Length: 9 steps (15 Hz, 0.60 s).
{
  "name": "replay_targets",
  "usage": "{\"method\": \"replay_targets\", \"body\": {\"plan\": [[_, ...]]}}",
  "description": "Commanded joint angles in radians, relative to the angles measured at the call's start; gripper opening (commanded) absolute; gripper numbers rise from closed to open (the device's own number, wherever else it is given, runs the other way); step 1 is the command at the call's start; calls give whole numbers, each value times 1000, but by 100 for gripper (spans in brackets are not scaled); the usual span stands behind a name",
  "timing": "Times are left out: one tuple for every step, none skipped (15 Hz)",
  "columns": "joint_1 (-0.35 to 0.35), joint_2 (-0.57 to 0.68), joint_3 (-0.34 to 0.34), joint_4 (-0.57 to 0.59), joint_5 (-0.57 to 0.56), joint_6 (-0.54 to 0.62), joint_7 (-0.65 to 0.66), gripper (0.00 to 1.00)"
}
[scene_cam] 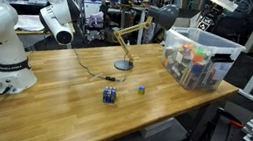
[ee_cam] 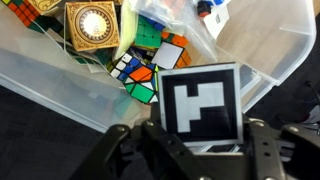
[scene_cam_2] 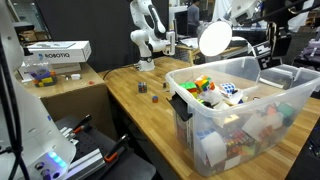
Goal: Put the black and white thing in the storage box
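Note:
My gripper should next lower the black and white thing a little over the open storage box [ee_cam: 60, 70], outward past the colourful puzzle cubes, as it belongs inside that clear bin.
In the wrist view my gripper [ee_cam: 200, 150] is shut on the black and white thing [ee_cam: 200, 105], a cube with a white marking on a black face. I hold it over the open storage box [ee_cam: 60, 70], a clear bin with several colourful puzzle cubes inside. The box stands at the table's end in both exterior views [scene_cam: 201, 59] [scene_cam_2: 232, 108]. My arm rises from its white base [scene_cam: 2, 57] and leaves the top of the picture, but the gripper is visible over the box in the exterior views.
A small dark blue block [scene_cam: 110, 95] and a tiny blue piece [scene_cam: 142, 89] lie on the wooden table [scene_cam: 63, 91]. A wooden desk lamp [scene_cam: 129, 43] stands next to the box. A cable runs across the table.

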Motion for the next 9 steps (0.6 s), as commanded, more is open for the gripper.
{"method": "replay_targets", "body": {"plan": [[-16,0,17,6,-9,-3,7,64],[-16,0,17,6,-9,-3,7,64],[-16,1,17,6,-9,-3,7,64],[-16,1,17,6,-9,-3,7,39],[-11,3,19,6,-14,-2,7,39],[-6,13,25,16,-18,-3,6,39],[-2,24,35,34,-17,-17,13,39],[5,38,44,50,-23,-14,18,39],[9,53,54,68,-31,-23,20,39]]}}
